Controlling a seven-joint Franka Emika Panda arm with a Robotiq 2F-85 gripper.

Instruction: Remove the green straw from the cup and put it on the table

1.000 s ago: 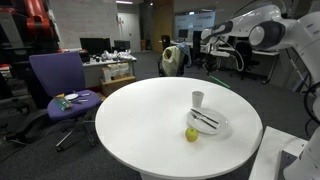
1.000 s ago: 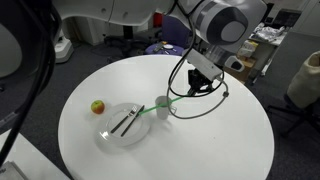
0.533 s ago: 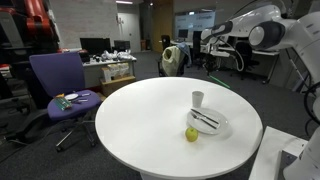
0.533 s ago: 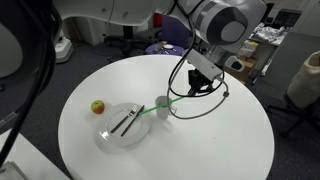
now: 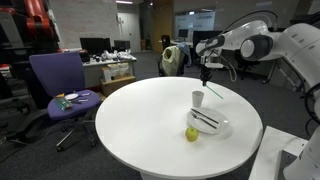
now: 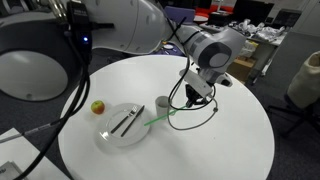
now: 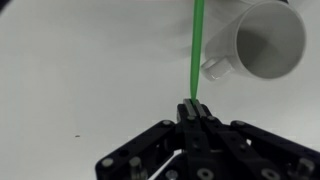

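Note:
I need to move my gripper away from the white cup (image 6: pixel 163 104) next and down to the bare tabletop to let go of the green straw, because the straw is already outside the cup.
The green straw (image 7: pixel 196 50) is pinched at one end in my shut gripper (image 7: pixel 193 106). It lies wholly outside the white cup (image 7: pixel 268 38) and runs past the cup's side. In an exterior view the straw (image 6: pixel 165 115) slants from the gripper (image 6: pixel 192 95) down past the cup (image 6: pixel 163 104) towards the plate's edge. I cannot tell whether its far tip touches the round white table (image 6: pixel 200 150). In an exterior view the gripper (image 5: pixel 205 70) hangs just above the cup (image 5: pixel 198 98); the straw shows there as a thin green line.
A white plate (image 6: pixel 108 133) with dark utensils (image 6: pixel 124 122) lies beside the cup, with a yellow-green apple (image 6: pixel 97 107) past it; plate (image 5: pixel 222 128) and apple (image 5: pixel 191 134) show in both exterior views. A purple chair (image 5: pixel 58 85) and office desks stand beyond the table.
The arm has come lower over the table. The straw, which the gripper already held before, now slants lower towards the plate.

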